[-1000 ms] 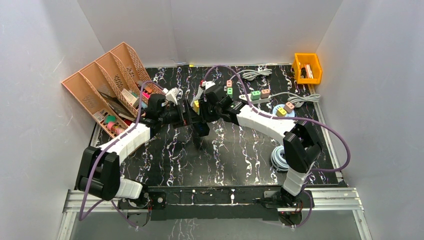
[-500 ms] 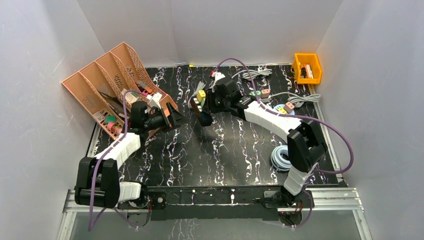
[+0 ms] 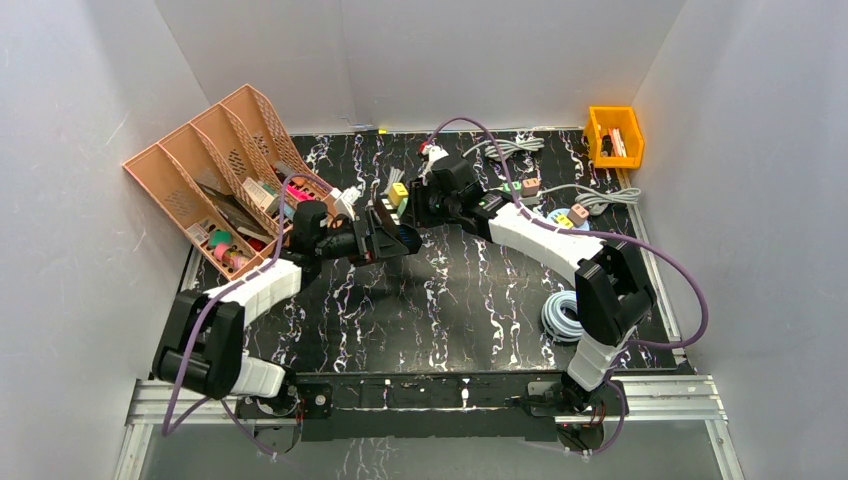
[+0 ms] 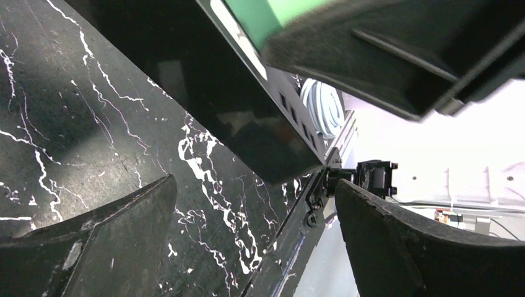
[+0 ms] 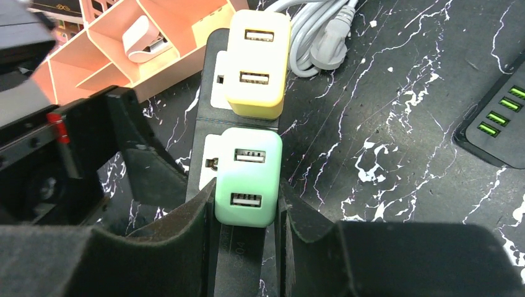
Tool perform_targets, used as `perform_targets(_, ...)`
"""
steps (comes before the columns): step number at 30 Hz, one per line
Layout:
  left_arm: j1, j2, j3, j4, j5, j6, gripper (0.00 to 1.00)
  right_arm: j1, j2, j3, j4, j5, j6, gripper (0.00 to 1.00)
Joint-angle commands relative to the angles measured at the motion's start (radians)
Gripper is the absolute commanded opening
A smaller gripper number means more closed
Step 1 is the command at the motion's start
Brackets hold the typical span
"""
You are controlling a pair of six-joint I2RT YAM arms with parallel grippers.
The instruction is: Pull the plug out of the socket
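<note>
The near mat (image 3: pixel 392 285) is clear, so next my right gripper will lift the green plug off the power strip, then move back and down to release it there.
A black power strip (image 5: pixel 238 253) carries a yellow plug (image 5: pixel 257 62) and a mint green plug (image 5: pixel 247 176). My right gripper (image 5: pixel 244 207) is shut on the sides of the green plug, which still sits in its socket. In the top view the right gripper (image 3: pixel 418 205) holds the strip (image 3: pixel 398 232) tilted above the mat. My left gripper (image 3: pixel 385 238) is wide open at the strip's near end. In the left wrist view the left gripper (image 4: pixel 254 210) has empty jaws, and the strip (image 4: pixel 247 111) passes above them.
An orange file rack (image 3: pixel 215 160) stands at the back left. A white power strip with several plugs (image 3: pixel 520 190) and grey cords (image 5: pixel 316 37) lie behind. Another black strip (image 5: pixel 495 124) lies to the right. A coiled cable (image 3: pixel 560 315) and a yellow bin (image 3: pixel 613 135) are on the right.
The left arm pulled back to the left, then returned to the strip's near end with its jaws open. The right gripper moved the strip slightly toward the back and kept its grip.
</note>
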Motion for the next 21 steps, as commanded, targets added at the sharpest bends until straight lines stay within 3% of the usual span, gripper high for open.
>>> perform_targets(1,-0.026,0.069,0.058,0.052,-0.071,-0.021,0.98,0.005,-0.04,0.048,0.13,-0.046,0.011,0.0)
perform_targets(18,-0.057,0.241,0.136,0.24,-0.096,-0.144,0.98,0.016,-0.051,0.03,0.13,-0.1,0.007,0.0)
perform_targets(20,-0.06,0.252,0.14,0.241,-0.11,-0.148,0.94,0.017,-0.05,0.031,0.13,-0.104,0.007,0.0)
perform_targets(21,-0.061,0.263,0.14,0.237,-0.121,-0.152,0.87,0.018,-0.051,0.031,0.13,-0.106,0.007,0.0)
